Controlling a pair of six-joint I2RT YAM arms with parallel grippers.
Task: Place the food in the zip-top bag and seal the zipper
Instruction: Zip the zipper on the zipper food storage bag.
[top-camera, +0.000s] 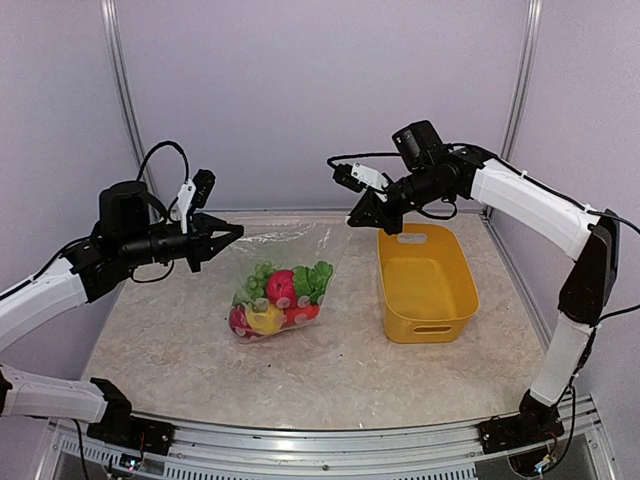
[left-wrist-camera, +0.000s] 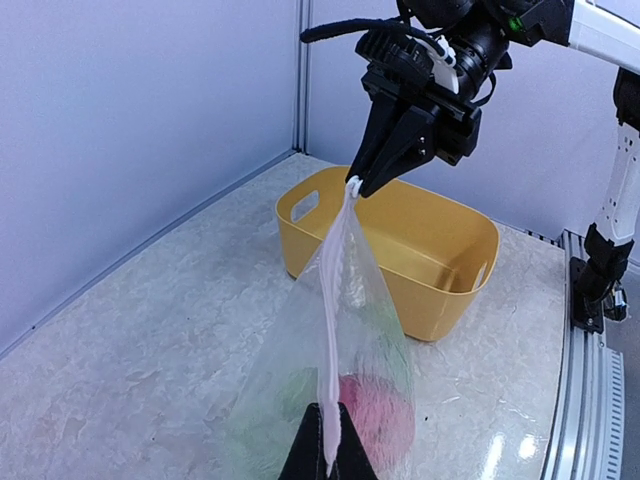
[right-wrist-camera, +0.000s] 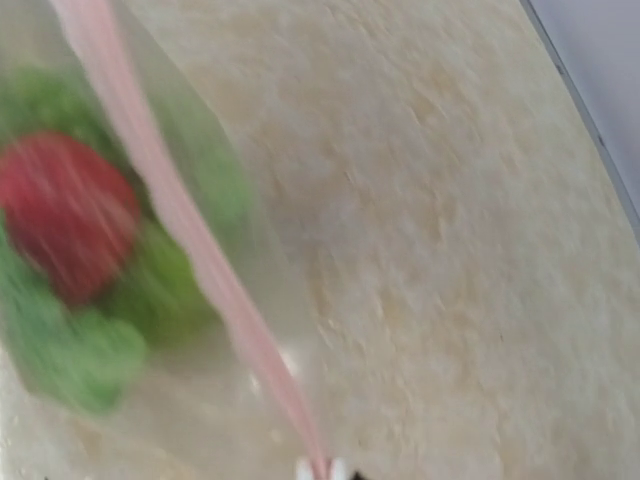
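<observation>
I will lower my right gripper a little next and then open it to let go of the bag. The food is in the bag, and the white slider is at the end of the zipper.
The clear zip-top bag (top-camera: 290, 262) hangs stretched between my two grippers, its lower part resting on the table. The food (top-camera: 277, 298), red, yellow and green toy pieces, sits inside it at the bottom. My left gripper (top-camera: 234, 232) is shut on the left end of the zipper (left-wrist-camera: 332, 330), a pale pink strip. My right gripper (top-camera: 355, 217) is shut on the white slider (left-wrist-camera: 354, 184) at the strip's right end. In the right wrist view the strip (right-wrist-camera: 180, 215) runs to the slider (right-wrist-camera: 322, 468), with blurred red and green food (right-wrist-camera: 70, 250) behind the plastic.
An empty yellow plastic basket (top-camera: 425, 282) with handle slots stands right of the bag, just below my right gripper; it also shows in the left wrist view (left-wrist-camera: 420, 240). Walls close the back and sides.
</observation>
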